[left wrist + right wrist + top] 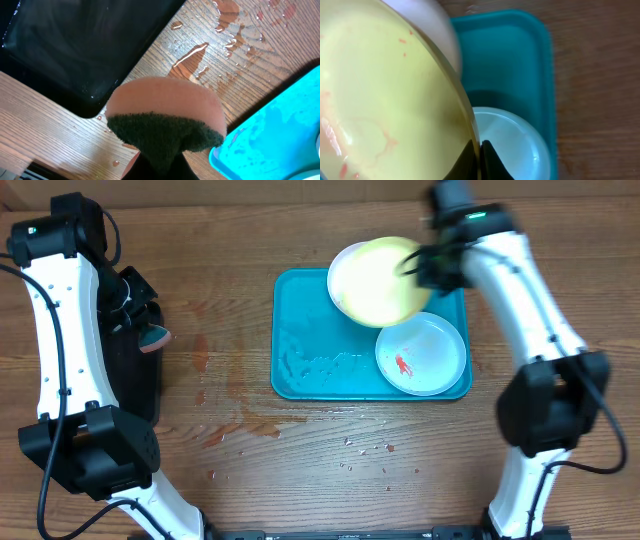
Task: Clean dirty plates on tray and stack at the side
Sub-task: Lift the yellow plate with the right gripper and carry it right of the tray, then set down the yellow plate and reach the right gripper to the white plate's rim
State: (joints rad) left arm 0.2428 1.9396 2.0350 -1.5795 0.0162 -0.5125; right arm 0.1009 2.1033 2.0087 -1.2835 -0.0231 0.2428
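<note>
My right gripper swings to the right in the overhead view, past the turquoise tray, next. It then lowers the yellow-green plate onto the wood, which lies empty there.
My right gripper is shut on the rim of the yellow-green plate and holds it tilted above the turquoise tray. In the right wrist view the yellow-green plate shows faint red smears, with my fingers pinching its edge. The white plate lies under it at the tray's far side. The pale mint plate with a red smear lies on the tray's right part. My left gripper is shut on a pink and dark green sponge left of the tray.
A black tray lies at the left, under the left arm; it also shows in the left wrist view. Water drops and reddish stains mark the wood between the trays and in front of the turquoise tray.
</note>
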